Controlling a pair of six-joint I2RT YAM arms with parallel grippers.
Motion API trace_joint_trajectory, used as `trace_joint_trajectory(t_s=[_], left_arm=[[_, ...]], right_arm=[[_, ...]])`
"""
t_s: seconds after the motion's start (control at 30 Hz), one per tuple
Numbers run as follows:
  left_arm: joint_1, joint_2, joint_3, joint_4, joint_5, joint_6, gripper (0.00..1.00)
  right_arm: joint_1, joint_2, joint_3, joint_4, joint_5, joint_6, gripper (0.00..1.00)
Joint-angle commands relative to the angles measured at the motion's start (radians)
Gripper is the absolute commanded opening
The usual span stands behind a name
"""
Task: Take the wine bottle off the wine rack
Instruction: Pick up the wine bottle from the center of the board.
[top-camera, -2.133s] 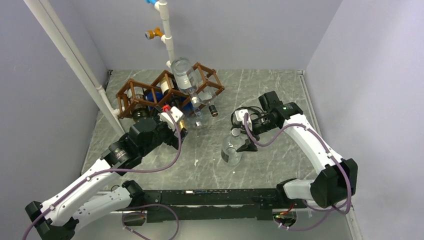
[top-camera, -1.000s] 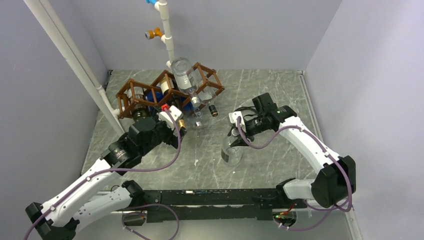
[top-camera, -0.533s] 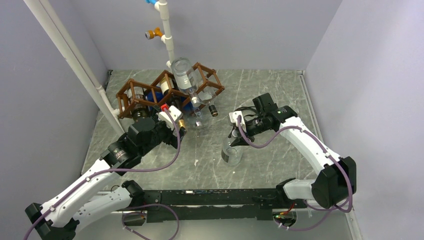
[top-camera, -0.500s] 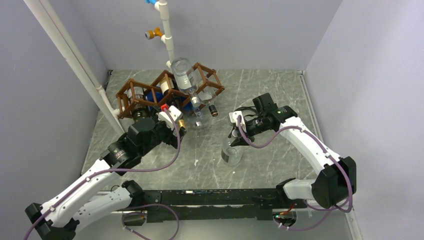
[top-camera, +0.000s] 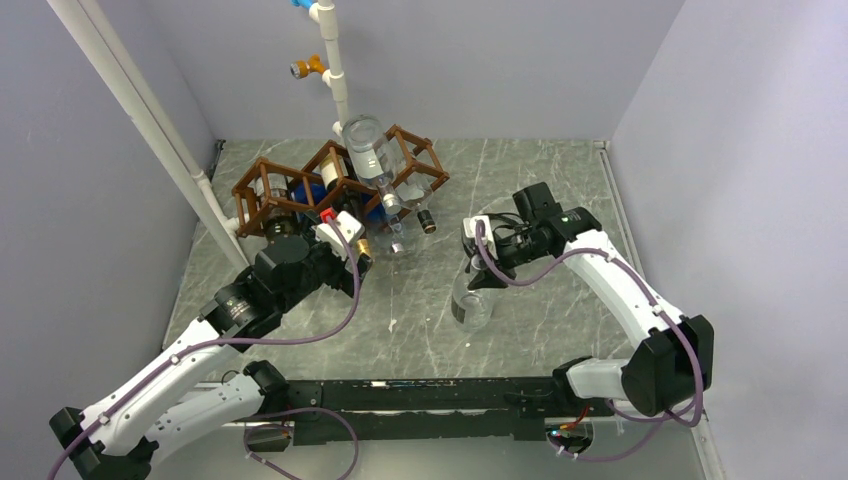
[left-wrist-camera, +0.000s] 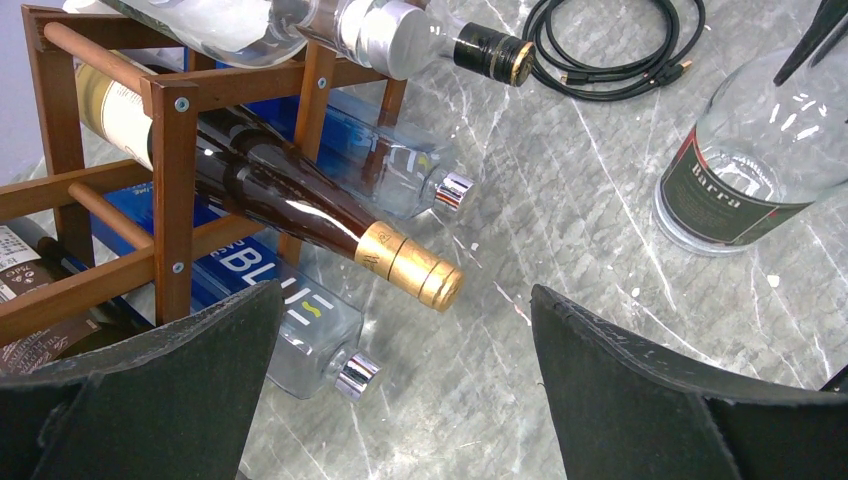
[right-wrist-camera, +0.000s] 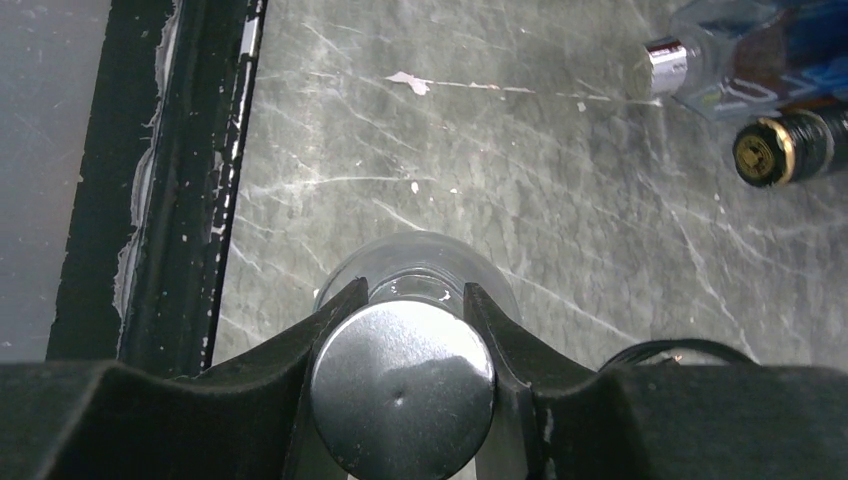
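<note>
My right gripper is about to move the clear glass bottle outward and release it on the tabletop by the back wall (top-camera: 474, 172), as that's bare beside the rack (top-camera: 262, 193).
The brown wooden wine rack (top-camera: 262, 193) (left-wrist-camera: 172, 140) stands at the back left. A dark wine bottle (left-wrist-camera: 300, 215) with a gold foil top (top-camera: 362, 247) lies in it, neck sticking out towards me. My left gripper (top-camera: 352, 243) (left-wrist-camera: 400, 400) hangs open just in front of that gold top, touching nothing. My right gripper (top-camera: 478, 272) (right-wrist-camera: 412, 300) is shut on the silver cap (right-wrist-camera: 402, 395) of a clear glass bottle (top-camera: 470, 308) (left-wrist-camera: 740, 190), which stands upright on the table away from the rack.
The rack also holds a large clear bottle (top-camera: 372, 155), blue-labelled square bottles (left-wrist-camera: 300, 320) and a black-and-gold-capped bottle (left-wrist-camera: 490, 55). A white pipe (top-camera: 335, 70) rises behind it. A black cable (left-wrist-camera: 610, 50) lies coiled on the table. A black rail (right-wrist-camera: 170, 180) runs along the near edge.
My right gripper came over the clear bottle's cap and closed on it, then shifted slightly right with the bottle. The left arm has stayed still and open.
</note>
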Motion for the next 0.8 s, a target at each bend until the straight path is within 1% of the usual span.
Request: trace_joint_trajectory(t_s=[0.0,0.27,0.5,0.77], left_arm=[[0.006,-0.015,-0.003,0.016,-0.018,0.003,1.00],[0.006,-0.016,-0.004,0.015,-0.022,0.003,0.99],[0.006,-0.018,-0.005,0.013,-0.027,0.001,0.99],[0.008,-0.018,-0.004,0.012,-0.030,0.001,0.99]], right_arm=[[-0.042,-0.029,0.090,0.019,-0.094,0.022,0.00],[-0.129,-0.037,0.123,0.031,-0.126,0.062,0.00],[-0.185,-0.026,0.173,0.039,-0.098,0.079,0.00],[-0.232,0.020,0.266,0.133,-0.028,0.177,0.00]])
